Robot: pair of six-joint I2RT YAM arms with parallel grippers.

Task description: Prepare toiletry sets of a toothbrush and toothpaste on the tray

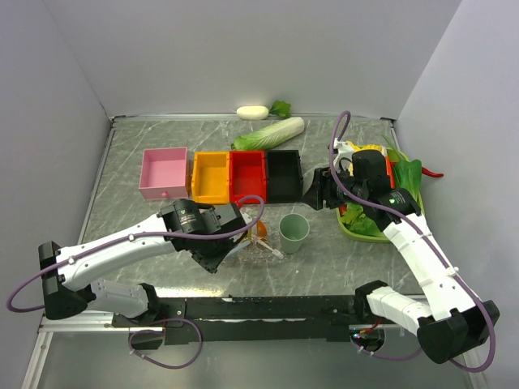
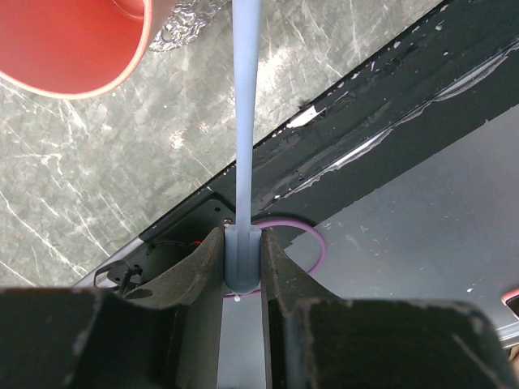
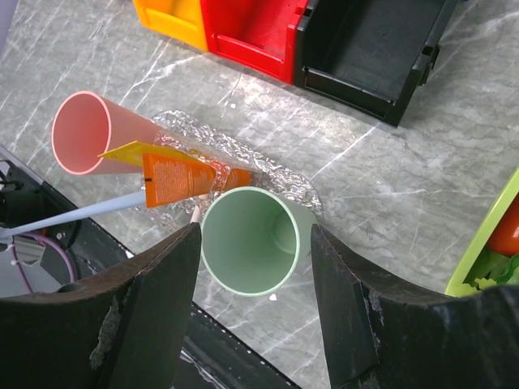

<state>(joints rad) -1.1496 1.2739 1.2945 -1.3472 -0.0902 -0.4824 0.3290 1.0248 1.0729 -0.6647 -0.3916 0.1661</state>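
Observation:
The clear tray, already holding toothpaste tubes, lies to the right of my left gripper in the top view, so next I move it there and release the toothbrush [image 2: 246, 121].
My left gripper [image 2: 242, 243] is shut on the end of a pale toothbrush [image 2: 246, 121], whose shaft points away toward the clear speckled tray [image 2: 188, 18]. The top view shows this gripper [image 1: 233, 237] just left of the tray [image 1: 261, 247]. In the right wrist view the held toothbrush [image 3: 73, 215] reaches toward the tray [image 3: 251, 158]. An orange toothpaste tube [image 3: 174, 178] and a yellow-orange one [image 3: 130, 151] stand upright in it. A stick end [image 3: 195, 213] pokes out beneath them. My right gripper [image 3: 255, 231] is open and empty, raised near the black bin [image 1: 285, 174].
A green cup [image 1: 293, 232] stands right of the tray, and a pink cup [image 3: 81, 134] stands at its left end. Pink [image 1: 165, 172], orange [image 1: 211, 177] and red [image 1: 248, 174] bins line the back. A green vegetable tray [image 1: 350, 229] is at right.

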